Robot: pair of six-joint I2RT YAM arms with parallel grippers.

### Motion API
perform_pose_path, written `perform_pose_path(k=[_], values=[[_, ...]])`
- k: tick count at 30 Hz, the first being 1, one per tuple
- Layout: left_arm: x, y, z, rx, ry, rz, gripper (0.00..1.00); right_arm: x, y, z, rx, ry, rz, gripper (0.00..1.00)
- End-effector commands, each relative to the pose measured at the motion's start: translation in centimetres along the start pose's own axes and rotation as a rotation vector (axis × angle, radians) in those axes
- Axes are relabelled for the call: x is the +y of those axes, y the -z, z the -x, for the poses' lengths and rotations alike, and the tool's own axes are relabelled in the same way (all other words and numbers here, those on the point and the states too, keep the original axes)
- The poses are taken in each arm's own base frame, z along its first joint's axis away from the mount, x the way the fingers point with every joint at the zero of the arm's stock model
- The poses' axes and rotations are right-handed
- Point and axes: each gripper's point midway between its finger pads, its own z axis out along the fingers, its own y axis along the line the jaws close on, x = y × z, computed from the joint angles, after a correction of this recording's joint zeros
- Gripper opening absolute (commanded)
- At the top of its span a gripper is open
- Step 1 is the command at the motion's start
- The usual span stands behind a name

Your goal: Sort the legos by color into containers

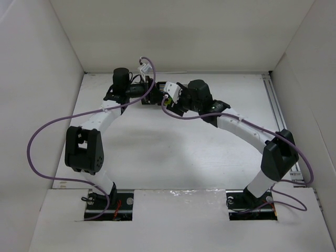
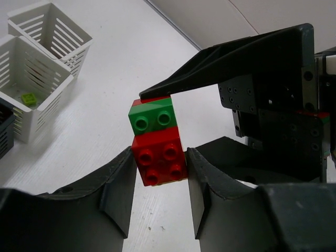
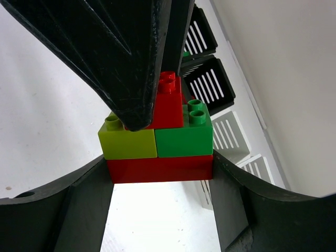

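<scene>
The robot's left gripper pulls the small red brick off next, then turns and goes outward over the black basket beside the white container, because the brick sits on other colors.
A stack of legos hangs between both grippers at the back middle of the table [image 1: 157,152]. My right gripper [image 3: 160,163] is shut on its long red base brick [image 3: 160,168]. On that base sit a yellow-green brick [image 3: 128,142] and a green brick [image 3: 184,137], with a small red brick [image 3: 169,105] on top. My left gripper [image 2: 161,157] is shut on that small red brick [image 2: 157,160], its fingers [image 2: 118,184] pressed against both sides. One white container [image 2: 26,92] holds a yellow-green brick [image 2: 29,97].
A second white basket [image 2: 50,26] stands behind the first, and a black one [image 2: 4,134] shows at the left edge. In the right wrist view two black baskets [image 3: 210,79] and two white ones [image 3: 231,137] line the wall. High white walls enclose the table.
</scene>
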Motion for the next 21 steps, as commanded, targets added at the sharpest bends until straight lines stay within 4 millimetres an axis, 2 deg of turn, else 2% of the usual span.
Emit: perform_pose_path(k=[1, 2, 3, 5, 6, 7, 8, 9, 11, 16, 17, 18, 19, 20, 21], values=[[-2.8, 0.5, 2.4, -0.036, -0.125, -0.078, 0.05, -1.8, -0.2, 0.3, -0.016, 0.009, -0.100, 0.00], [-2.7, 0.4, 2.1, -0.036, -0.126, -0.078, 0.04, -2.1, -0.1, -0.8, 0.007, -0.008, -0.110, 0.00], [-2.3, 0.8, 2.3, -0.042, -0.125, -0.069, 0.03, -1.8, 0.2, -1.1, 0.013, -0.009, -0.107, 0.00], [-2.0, 1.2, 2.6, -0.059, -0.136, -0.049, 0.01, -2.8, 1.1, -1.9, 0.022, -0.017, -0.139, 0.00], [-1.8, 1.9, 3.1, -0.071, -0.132, -0.036, 0.01, -2.1, 1.2, -2.7, 0.037, -0.019, -0.129, 0.00], [-1.4, 2.3, 3.3, -0.079, -0.130, -0.023, 0.00, -2.7, 2.0, -2.9, 0.039, -0.013, -0.143, 0.00], [-1.0, 2.6, 3.5, -0.088, -0.129, -0.005, 0.00, -2.4, 2.3, -3.1, 0.042, -0.013, -0.141, 0.00], [-1.0, 2.6, 3.5, -0.088, -0.129, -0.005, 0.00, -2.2, 2.5, -4.2, 0.062, -0.020, -0.139, 0.00], [-0.4, 3.3, 4.4, -0.110, -0.143, 0.021, 0.00, -2.4, 3.4, -4.7, 0.067, -0.015, -0.150, 0.00], [0.5, 3.4, 5.7, -0.149, -0.155, 0.086, 0.00, -4.0, 5.0, -8.1, 0.123, -0.075, -0.196, 0.00], [1.0, 3.3, 6.8, -0.168, -0.177, 0.118, 0.00, -4.4, 5.5, -7.9, 0.116, -0.107, -0.214, 0.00], [1.8, 2.2, 5.7, -0.126, -0.142, 0.151, 0.00, -4.7, 5.6, -8.3, 0.119, -0.129, -0.225, 0.00], [3.6, 1.8, 6.1, -0.126, -0.153, 0.261, 0.02, -4.9, 6.1, -8.7, 0.123, -0.151, -0.214, 0.00], [3.8, 1.4, 8.0, -0.122, -0.263, 0.305, 0.02, -5.4, 6.3, -8.6, 0.122, -0.163, -0.225, 0.00], [5.2, 0.6, 7.5, -0.095, -0.254, 0.343, 0.03, -5.6, 6.3, -7.9, 0.104, -0.176, -0.226, 0.00]])
